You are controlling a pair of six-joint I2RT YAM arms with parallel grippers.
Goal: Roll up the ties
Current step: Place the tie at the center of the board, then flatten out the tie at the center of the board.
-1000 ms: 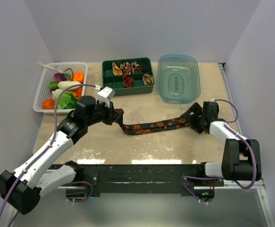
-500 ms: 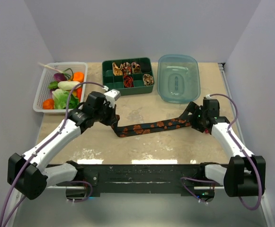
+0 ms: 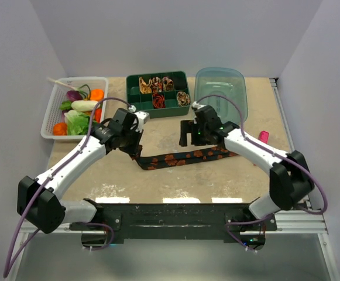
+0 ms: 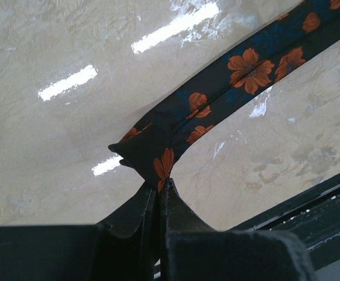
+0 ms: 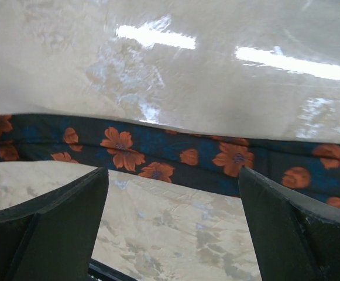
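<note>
My left gripper pulls the tie (image 4: 228, 76) to the left in the top view next, straightens the tie's bent end and releases it, as bare tabletop lies that way.
A long black tie with orange flowers (image 3: 184, 157) lies stretched across the table's middle. My left gripper (image 3: 136, 147) is shut on its narrow left end; in the left wrist view the fingertips (image 4: 161, 184) pinch the pointed tip and the tie (image 4: 228, 76) runs away to the upper right. My right gripper (image 3: 185, 136) hovers open just behind the tie's middle. In the right wrist view its gripper (image 5: 172, 171) stands wide with the tie (image 5: 158, 149) crossing beyond the fingertips, held by neither. Several rolled ties (image 3: 158, 88) sit in the green box.
The green compartment box (image 3: 133, 99) stands at the back centre, with a clear blue tub (image 3: 221, 99) to its right. A white basket (image 3: 52, 111) of vegetables is at the back left. A small pink bar (image 3: 263, 136) lies at the right.
My right gripper has left the tie's right end and swung left to above its middle, uncovering the pink bar. My left gripper has drawn the tie's narrow end slightly left.
</note>
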